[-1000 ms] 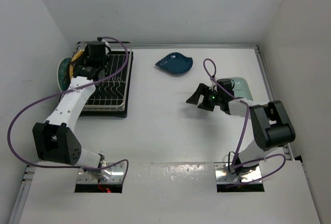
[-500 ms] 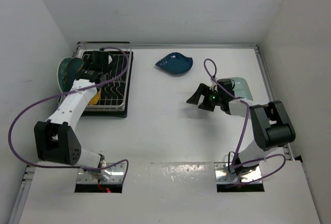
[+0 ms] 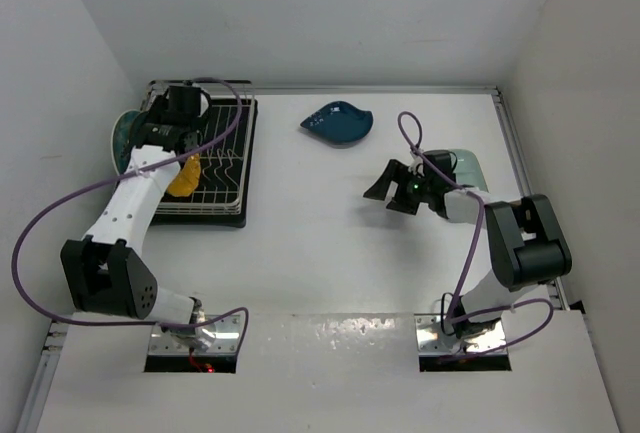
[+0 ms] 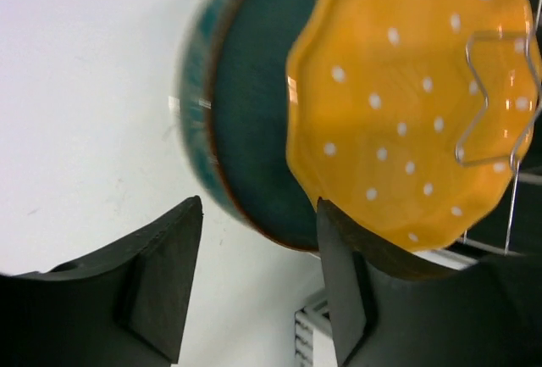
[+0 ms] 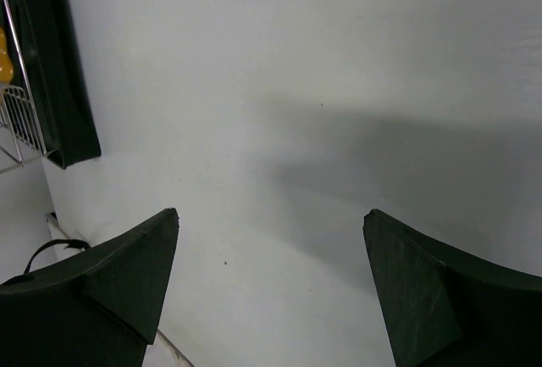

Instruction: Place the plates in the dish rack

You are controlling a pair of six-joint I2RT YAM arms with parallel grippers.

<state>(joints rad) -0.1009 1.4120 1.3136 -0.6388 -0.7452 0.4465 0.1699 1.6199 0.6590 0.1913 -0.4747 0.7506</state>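
Note:
The robot's right gripper will swing to the right in the top view and down onto the pale mint plate's wall-side rim (image 3: 480, 168), because there is bare table between its fingers.
The yellow scalloped plate (image 3: 183, 175) (image 4: 415, 104) leans among the prongs of the white wire dish rack (image 3: 222, 168), next to a round dark teal plate (image 3: 122, 138) (image 4: 254, 130) at the rack's left edge. My left gripper (image 3: 170, 131) (image 4: 258, 274) hovers over them, open, with the teal plate's edge showing between its fingers; the right finger (image 4: 339, 282) overlaps the yellow plate's lower rim. The dark blue leaf-shaped plate (image 3: 338, 121) lies at the back middle. My right gripper (image 3: 390, 188) (image 5: 271, 282) is open and empty over bare table. The pale mint plate (image 3: 468, 168) is partly hidden behind that arm.
White walls close in the table on the left, back and right. The rack's black tray (image 5: 51, 87) shows at the left edge of the right wrist view. Purple cables loop off both arms.
My left gripper has opened and let go of the yellow plate, which now rests in the rack. The right arm has barely shifted.

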